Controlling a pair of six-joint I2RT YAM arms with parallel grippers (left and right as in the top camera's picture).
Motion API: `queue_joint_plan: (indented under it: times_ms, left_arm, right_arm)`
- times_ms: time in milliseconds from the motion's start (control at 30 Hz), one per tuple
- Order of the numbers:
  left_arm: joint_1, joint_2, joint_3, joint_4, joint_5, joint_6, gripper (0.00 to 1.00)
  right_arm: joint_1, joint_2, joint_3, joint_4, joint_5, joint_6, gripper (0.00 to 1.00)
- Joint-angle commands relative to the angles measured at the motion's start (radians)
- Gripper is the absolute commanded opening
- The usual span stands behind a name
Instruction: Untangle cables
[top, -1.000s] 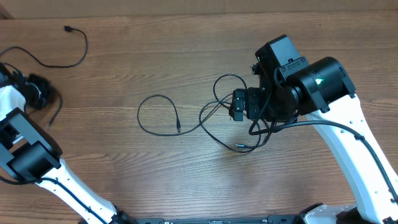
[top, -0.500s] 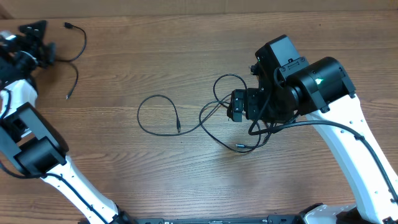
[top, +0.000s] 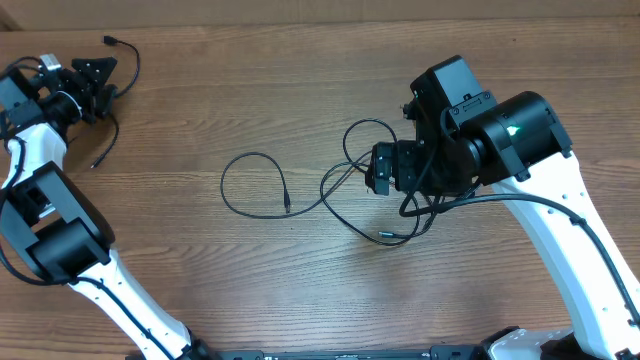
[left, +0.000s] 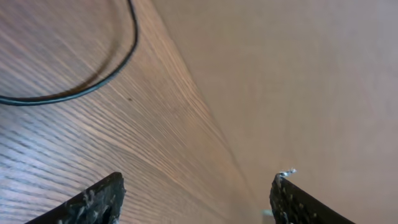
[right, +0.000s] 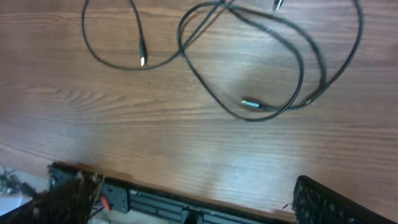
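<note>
My left gripper swings to the right in the overhead view and down onto the thin black cable at the tangle's crossing (top: 350, 167) next. Parts of the cables overlap there.
Two thin black cables cross in a loose tangle (top: 345, 185) at the table's middle. One makes a round loop (top: 250, 185) ending in a plug (top: 287, 207); the other's plug (top: 386, 237) lies nearer the front. My right gripper (top: 376, 170) hangs open above the tangle, nothing between its fingers (right: 336, 202). In the right wrist view the loops (right: 186, 56) and a plug (right: 250, 104) lie on the wood. A separate cable (top: 135, 70) lies at the back left, plug (top: 108, 44) on the table. My left gripper (top: 100, 78) stands open beside it, empty; the cable (left: 93, 90) curves past it.
The back edge of the table meets a beige wall (left: 298, 74) right by the left gripper. The table's front edge with a black rail (right: 161, 202) shows under the right gripper. The right arm's own thicker black cable (top: 440, 205) hangs over the tangle's right side.
The left gripper has opened and swung from the left edge up to the back left corner. The separate cable's free end now lies loose on the table. The right arm has not moved.
</note>
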Motion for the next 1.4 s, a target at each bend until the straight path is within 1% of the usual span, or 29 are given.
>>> queue_joint_plan:
  times_ms: [0,67,133,167,200,233,267,300,367,500,567,633,733,867,933,1000,1067,1167,1233,1267,1367]
  left_arm:
    - [-0.008,-0.125,0.001,-0.064,0.058,0.153,0.75]
    - [-0.027,-0.184,0.001,-0.172,-0.003,0.259,0.76]
    - [-0.064,-0.251,0.001,-0.311,-0.14,0.384,0.78]
    - [-0.094,-0.287,0.001,-0.388,-0.235,0.448,0.79]
    - [-0.124,-0.317,0.001,-0.453,-0.316,0.497,0.82]
    - [-0.165,-0.347,0.001,-0.525,-0.406,0.544,0.87]
    - [-0.203,-0.37,0.001,-0.583,-0.47,0.574,0.96]
    - [-0.25,-0.389,0.001,-0.647,-0.52,0.607,1.0]
    - [-0.341,-0.41,0.001,-0.744,-0.531,0.66,1.0]
    - [-0.541,-0.393,-0.002,-0.883,-0.533,0.666,1.0]
    - [-0.636,-0.372,-0.006,-0.926,-0.534,0.666,1.0]
    - [-0.729,-0.346,-0.008,-0.955,-0.535,0.686,1.0]
    - [-0.855,-0.303,-0.008,-0.978,-0.552,0.741,1.0]
    - [-0.981,-0.251,-0.008,-0.977,-0.616,0.735,1.0]
    - [-1.031,-0.222,-0.008,-0.971,-0.667,0.729,0.84]
    - [-1.073,-0.192,-0.008,-0.97,-0.731,0.71,0.76]
    - [-1.106,-0.16,-0.008,-0.971,-0.78,0.702,0.75]
    - [-1.128,-0.125,-0.008,-0.98,-0.805,0.703,0.7]
    - [-1.128,-0.111,-0.008,-0.985,-0.803,0.703,0.6]
    - [-1.128,-0.104,-0.008,-0.986,-0.802,0.703,0.59]
    - [-1.127,-0.103,-0.008,-0.978,-0.803,0.703,0.61]
  right_arm:
    - [0.0,0.004,0.006,0.025,0.035,0.005,1.0]
    - [0.0,0.004,0.006,0.044,0.036,0.005,1.0]
    - [0.0,0.004,0.006,0.058,0.037,0.006,1.0]
    - [-0.004,0.004,0.006,0.063,0.04,0.018,1.0]
    - [-0.013,0.004,0.006,0.062,0.054,0.056,1.0]
    - [-0.024,0.004,0.006,0.061,0.064,0.089,1.0]
    - [-0.04,0.004,0.006,0.061,0.069,0.122,1.0]
    - [-0.057,0.004,0.006,0.061,0.069,0.143,1.0]
    - [-0.102,0.004,0.006,0.061,0.07,0.154,1.0]
    - [-0.232,0.004,0.006,0.024,0.076,0.149,1.0]
    - [-0.312,0.004,0.006,-0.008,0.117,0.15,1.0]
    - [-0.385,0.004,0.006,-0.038,0.162,0.15,1.0]
    - [-0.465,0.004,0.006,-0.09,0.171,0.15,1.0]
    - [-0.533,0.004,0.006,-0.116,0.171,0.15,1.0]
    - [-0.549,0.004,0.006,-0.11,0.171,0.15,1.0]
    - [-0.551,0.004,0.006,-0.102,0.171,0.15,1.0]
    - [-0.55,0.004,0.006,-0.1,0.171,0.15,1.0]
    - [-0.55,0.004,0.006,-0.1,0.171,0.15,1.0]
    - [-0.55,0.004,0.006,-0.1,0.171,0.15,1.0]
    - [-0.55,0.004,0.006,-0.1,0.171,0.15,1.0]
    - [-0.55,0.004,0.006,-0.1,0.171,0.15,1.0]
